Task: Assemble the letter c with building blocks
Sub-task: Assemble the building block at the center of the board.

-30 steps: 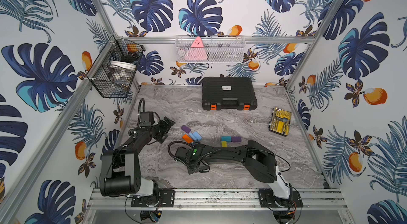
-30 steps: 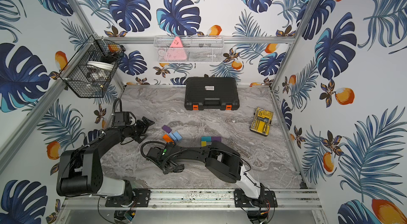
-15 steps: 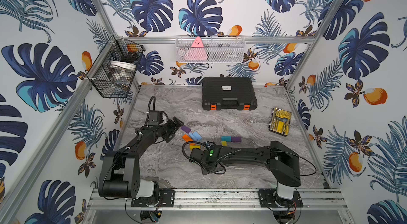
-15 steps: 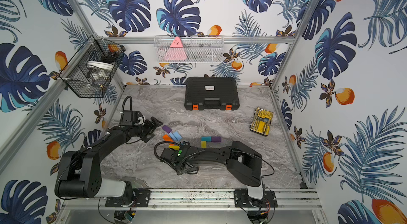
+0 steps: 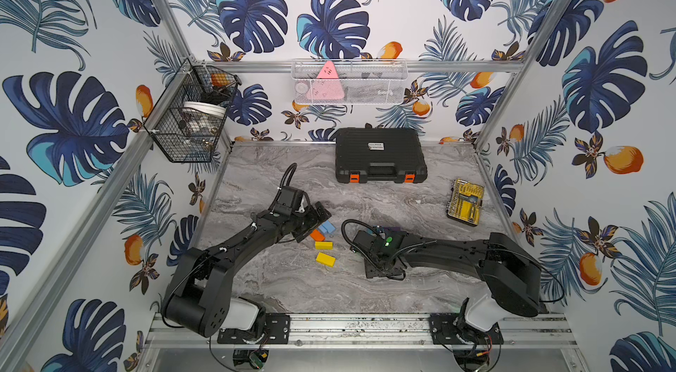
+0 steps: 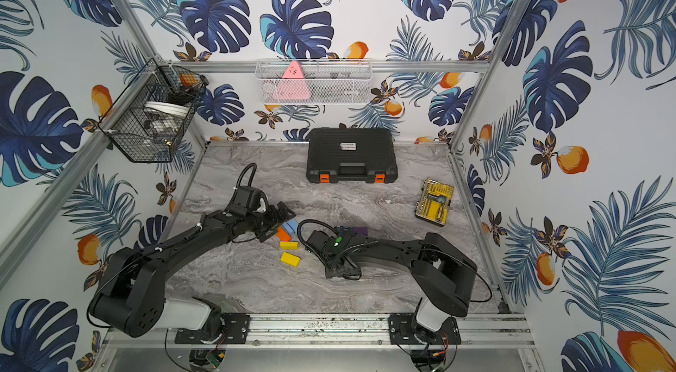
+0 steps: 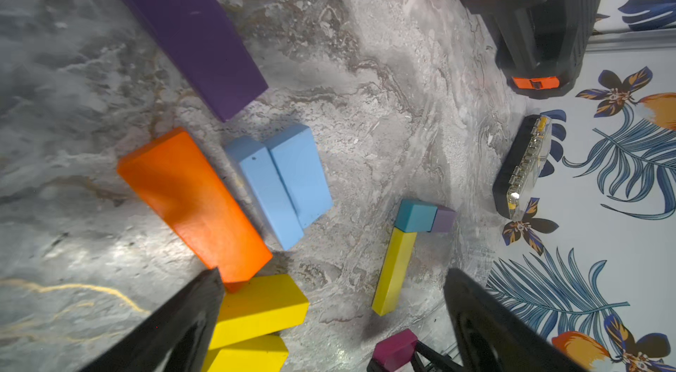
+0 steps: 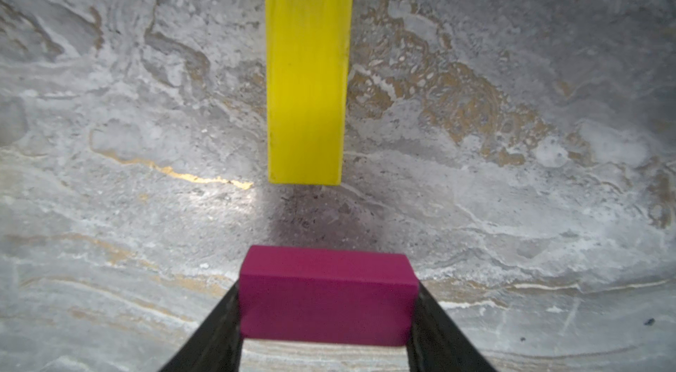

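Note:
Next, my right gripper lowers outward to the long yellow block's near end point(image 8: 305, 178) and releases the magenta block point(image 8: 327, 297). A gap remains and that end lies outward and below.
My right gripper point(image 8: 327, 300) is shut on a magenta block point(image 8: 327, 297), just off the end of a long yellow block point(image 8: 307, 66). That yellow block point(image 7: 395, 271) meets a teal block point(image 7: 415, 216) and a small purple block point(image 7: 443, 219) at its far end. My left gripper point(image 7: 329, 315) is open and empty above an orange block point(image 7: 194, 202), two light blue blocks point(image 7: 281, 183), a purple block point(image 7: 190, 30) and two yellow blocks point(image 7: 259, 310). In a top view the left gripper point(image 5: 314, 224) hangs over this cluster, and the right gripper point(image 5: 384, 273) is right of the yellow blocks point(image 5: 325, 259).
A black tool case point(image 5: 380, 156) lies at the back of the marble table. A yellow-and-black drill-bit case point(image 5: 464, 202) sits at the right. A black wire basket point(image 5: 190, 114) and a white mesh shelf point(image 5: 349, 81) hang on the walls.
My left arm has reached rightward over the block cluster. My right arm has drawn to the right with the magenta block, uncovering two yellow blocks.

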Controlling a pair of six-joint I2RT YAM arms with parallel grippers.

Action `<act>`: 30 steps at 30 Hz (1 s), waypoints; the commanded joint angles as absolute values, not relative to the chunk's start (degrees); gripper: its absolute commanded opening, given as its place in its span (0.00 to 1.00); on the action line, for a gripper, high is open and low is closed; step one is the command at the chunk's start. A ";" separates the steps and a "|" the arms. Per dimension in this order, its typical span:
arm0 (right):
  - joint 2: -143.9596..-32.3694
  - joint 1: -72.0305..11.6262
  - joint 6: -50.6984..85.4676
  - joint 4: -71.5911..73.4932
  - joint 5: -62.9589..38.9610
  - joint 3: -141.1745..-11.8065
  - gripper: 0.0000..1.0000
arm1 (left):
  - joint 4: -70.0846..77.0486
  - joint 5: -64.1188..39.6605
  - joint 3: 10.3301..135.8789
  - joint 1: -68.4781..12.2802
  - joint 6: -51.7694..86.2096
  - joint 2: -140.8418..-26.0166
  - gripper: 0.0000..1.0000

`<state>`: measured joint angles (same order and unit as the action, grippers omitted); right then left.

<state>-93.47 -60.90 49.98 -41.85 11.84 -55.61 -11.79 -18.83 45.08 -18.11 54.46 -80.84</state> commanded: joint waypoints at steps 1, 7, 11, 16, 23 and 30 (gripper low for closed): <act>-92.86 -60.13 48.61 -39.11 10.49 -54.33 0.58 | -11.51 -15.23 46.73 -20.35 56.13 -81.78 0.99; -93.45 -58.60 47.95 -36.77 9.97 -52.52 0.59 | -11.53 -14.02 49.16 -23.82 56.57 -83.90 0.99; -94.42 -57.83 47.34 -36.13 9.70 -52.57 0.61 | -11.36 -13.71 49.93 -24.85 56.73 -84.71 0.99; -95.69 -57.77 47.12 -35.33 9.62 -52.73 0.62 | -11.01 -13.52 50.10 -25.16 56.87 -85.04 0.99; -96.74 -57.75 47.45 -35.42 10.44 -53.07 0.64 | -10.64 -13.89 50.45 -25.16 56.51 -86.09 0.99; -97.04 -57.48 47.64 -36.02 11.17 -53.35 0.64 | -10.70 -14.14 50.90 -25.17 56.07 -86.60 0.99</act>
<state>-96.25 -57.65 47.13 -35.68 10.17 -53.60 -11.53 -14.20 50.33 -25.15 55.92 -86.41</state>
